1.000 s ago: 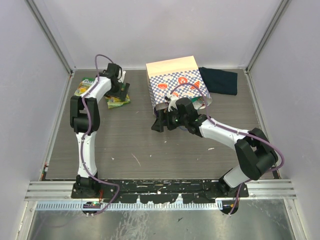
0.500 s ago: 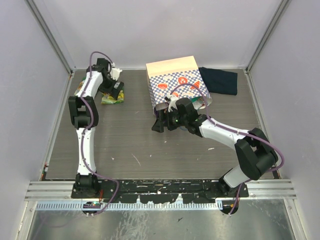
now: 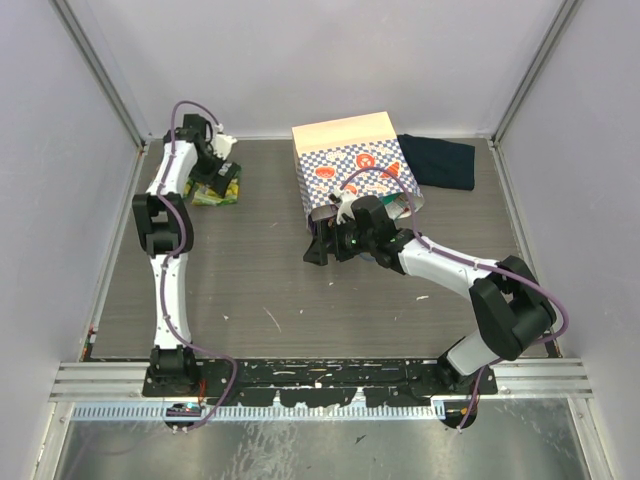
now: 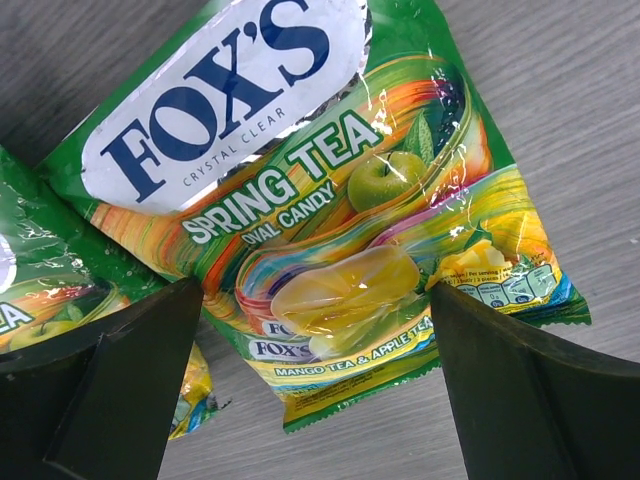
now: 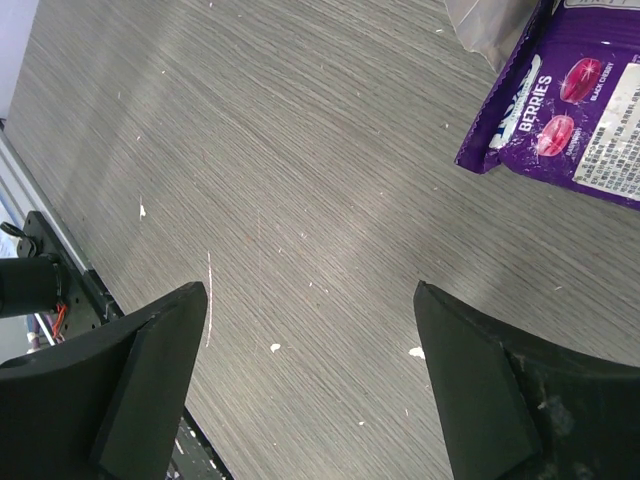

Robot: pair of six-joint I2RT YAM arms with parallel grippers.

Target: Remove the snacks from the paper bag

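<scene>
The purple snack's near edge (image 5: 602,182) by its white panel is uncovered on the tabletop, so my right gripper needs to turn toward the bag next and go down onto that edge.
Two green-yellow snacks lie side by side at the far left; the nearer pouch (image 4: 330,200) fills the left wrist view, and the second pouch (image 4: 40,290) overlaps its left side. They show in the top view (image 3: 212,193) under my left gripper (image 3: 217,176). My left gripper (image 4: 320,400) is open, its fingers either side of the pouch's lower edge and not gripping it. The paper bag (image 3: 350,160) lies on its side at the back centre. A purple snack (image 5: 570,100) lies on the table. My right gripper (image 5: 310,350) is open and empty in front of the bag's mouth (image 3: 322,246).
A dark navy folded cloth (image 3: 438,160) lies right of the bag. Grey walls enclose the table on three sides. A crinkled clear wrapper edge (image 5: 490,25) shows beside the purple pouch. A metal rail (image 3: 320,375) runs along the near edge.
My left arm has swung left and farther back, and the green pouch under it now lies further left beside the other one. My right arm has not moved.
</scene>
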